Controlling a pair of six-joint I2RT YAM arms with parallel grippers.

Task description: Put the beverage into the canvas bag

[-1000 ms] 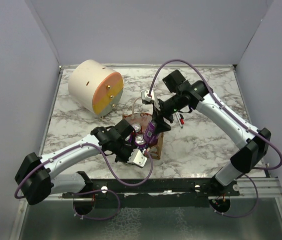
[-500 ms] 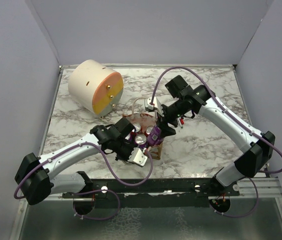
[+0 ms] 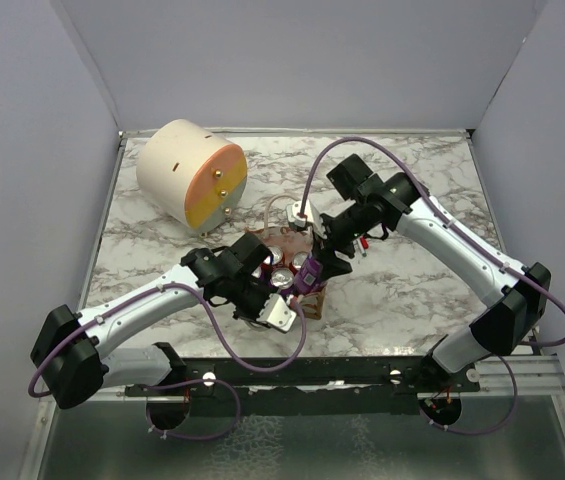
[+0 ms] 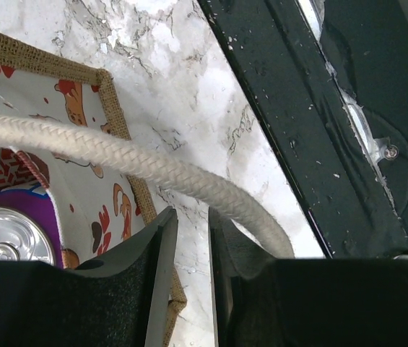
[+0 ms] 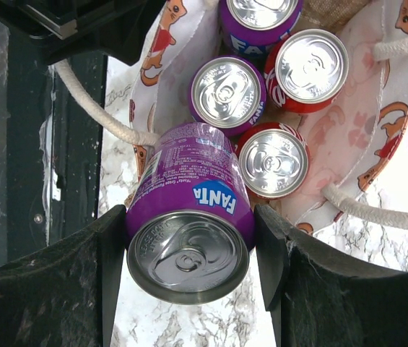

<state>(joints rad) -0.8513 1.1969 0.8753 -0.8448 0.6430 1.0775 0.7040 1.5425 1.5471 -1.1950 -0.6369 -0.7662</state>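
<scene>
I should lower my right gripper into the bag next, to the left in the top view, and let go beside the upright cans, because the purple can sticks out over the bag's rim.
The canvas bag stands at the table's middle, its mouth open, with several cans upright inside. My right gripper is shut on a purple Fanta can, tilted, its base over the bag's rim beside those cans; it also shows in the top view. My left gripper is at the bag's near corner, jaws almost together with nothing seen between them. A cream rope handle lies across the outside of its right finger. The bag's printed lining and a can top show to its left.
A large cream-and-orange cylinder lies at the back left. A small red-and-white object lies right of the bag, under my right arm. A black rail runs along the table's near edge. Grey walls enclose three sides.
My right gripper has lowered the purple can and brought it nearer the bag's mouth, while the right arm swung slightly toward the front. The left arm has stayed in place at the bag.
</scene>
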